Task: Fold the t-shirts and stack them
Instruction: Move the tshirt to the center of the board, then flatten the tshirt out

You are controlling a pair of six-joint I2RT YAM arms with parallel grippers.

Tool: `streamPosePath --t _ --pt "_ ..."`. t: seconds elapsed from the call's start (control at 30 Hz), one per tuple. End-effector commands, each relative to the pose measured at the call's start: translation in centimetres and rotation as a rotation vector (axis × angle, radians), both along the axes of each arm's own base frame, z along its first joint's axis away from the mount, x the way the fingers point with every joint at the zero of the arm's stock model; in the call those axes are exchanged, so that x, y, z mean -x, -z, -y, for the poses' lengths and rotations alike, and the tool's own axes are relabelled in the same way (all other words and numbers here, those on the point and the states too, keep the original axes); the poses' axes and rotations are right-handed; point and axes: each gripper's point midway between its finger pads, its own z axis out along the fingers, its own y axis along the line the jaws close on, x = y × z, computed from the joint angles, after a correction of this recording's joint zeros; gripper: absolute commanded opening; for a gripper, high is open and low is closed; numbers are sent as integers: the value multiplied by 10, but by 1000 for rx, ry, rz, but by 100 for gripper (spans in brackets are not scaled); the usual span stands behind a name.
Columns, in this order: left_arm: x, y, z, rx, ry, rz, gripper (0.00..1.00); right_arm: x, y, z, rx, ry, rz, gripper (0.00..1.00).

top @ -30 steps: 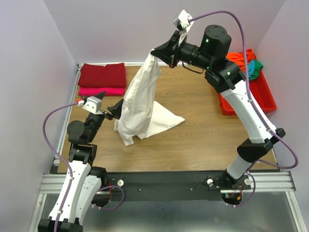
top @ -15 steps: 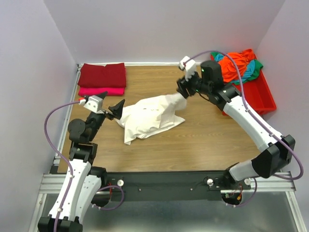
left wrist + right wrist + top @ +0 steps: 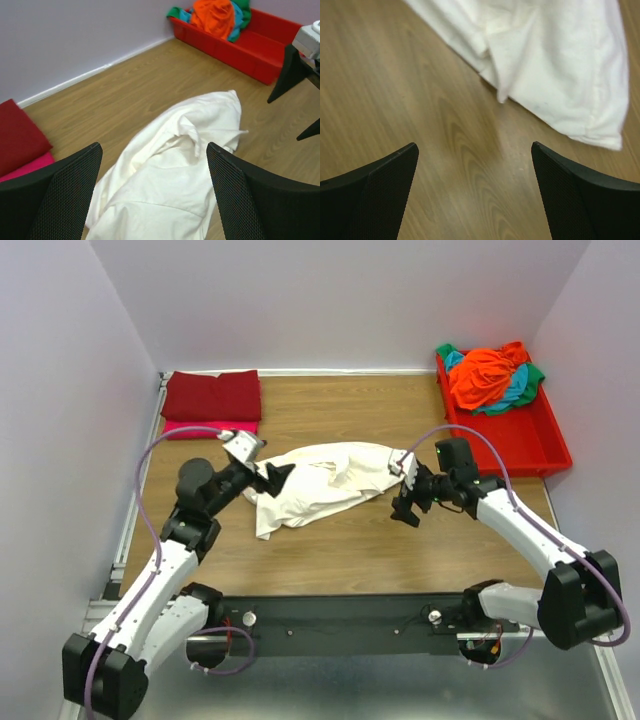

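Observation:
I will move my right gripper down, outward and to the left in the top view, past bare wood, onto the shirt's pointed fold (image 3: 373,491) (image 3: 503,90), which lies below it that way.
A cream-white t-shirt (image 3: 325,480) lies crumpled in the middle of the wooden table. My left gripper (image 3: 280,477) hovers open over its left end, and the cloth (image 3: 175,175) lies below, between the fingers, not gripped. My right gripper (image 3: 402,502) is open just off the shirt's right end. The right wrist view shows only bare wood between its fingers (image 3: 380,185), with the shirt's hem (image 3: 560,65) ahead. A folded dark red t-shirt (image 3: 212,395) sits on a folded pink one (image 3: 205,428) at the back left.
A red plastic tray (image 3: 525,435) stands at the back right, holding a heap of orange, teal and green shirts (image 3: 487,375). Purple walls close in the table at the back and on both sides.
My right gripper came down from high up with the white shirt, opened and let it go; the shirt now lies on the table. My left arm reached in over the shirt's left end.

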Motion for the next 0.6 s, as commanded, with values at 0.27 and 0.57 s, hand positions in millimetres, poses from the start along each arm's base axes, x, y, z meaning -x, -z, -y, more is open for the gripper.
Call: streamPosePath --t 0.27,0.57 --pt "27 56 45 -433 85 124 97 14 6 -31 -74 -350 92 100" --pt "37 77 45 -603 118 192 97 -8 13 -32 -66 -213 -32 100"
